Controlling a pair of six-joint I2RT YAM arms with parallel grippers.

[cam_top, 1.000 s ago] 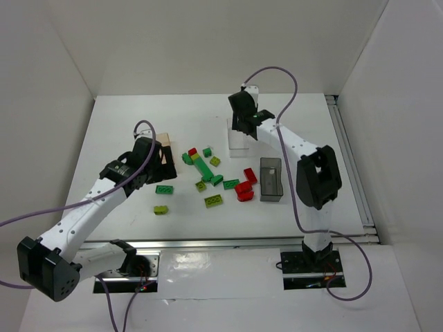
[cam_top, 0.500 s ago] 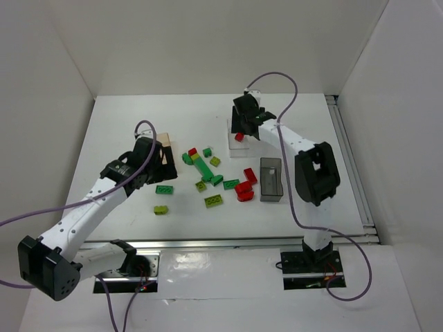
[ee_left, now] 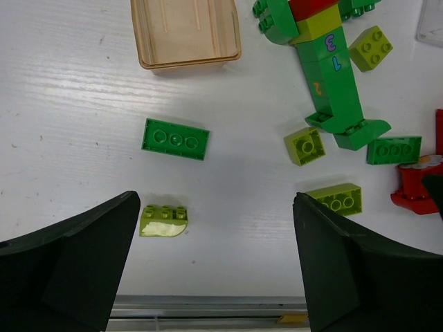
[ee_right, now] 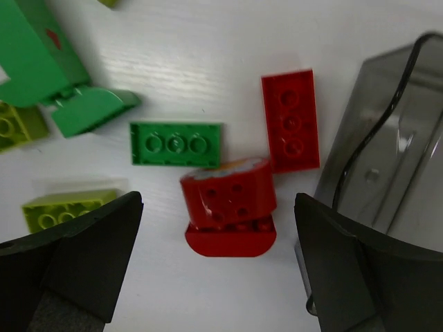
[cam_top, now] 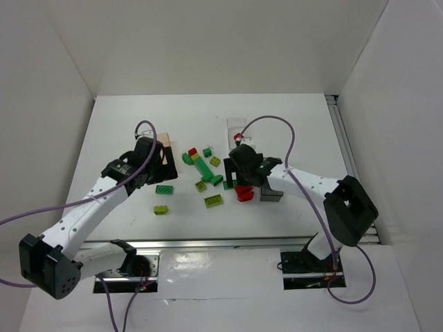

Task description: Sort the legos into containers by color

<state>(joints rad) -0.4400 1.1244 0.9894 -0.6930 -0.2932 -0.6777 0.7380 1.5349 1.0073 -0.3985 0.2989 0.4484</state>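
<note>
The upper red rounded brick (cam_top: 243, 189) (ee_right: 231, 196) sits on the half-round one with both ends clear, so I will next lower my right gripper over it, one finger beside each end.
The legos lie mid-table: a long green bar (cam_top: 203, 168), a green plate (ee_left: 176, 138), a lime rounded brick (ee_left: 163, 221), a lime brick (ee_left: 336, 199) and a red rounded brick (ee_right: 228, 194) on a red half-round one (ee_right: 232, 238), next to a red plate (ee_right: 291, 121). One red lego (cam_top: 237, 136) lies in the clear container (cam_top: 237, 124). My right gripper (ee_right: 218, 200) hangs open over the red stack, holding nothing. My left gripper (ee_left: 216, 200) is open and empty, near the wood container (ee_left: 185, 31).
The dark grey container (ee_right: 387, 166) stands just right of the red bricks, close to my right finger. A green plate (ee_right: 176, 143) and lime brick (ee_right: 66, 207) lie left of them. The table's front rail (ee_left: 208, 304) runs below my left gripper.
My right gripper opened over the clear container, leaving a red lego in it, then swung forward to above the red bricks by the grey container. The left arm stayed still.
</note>
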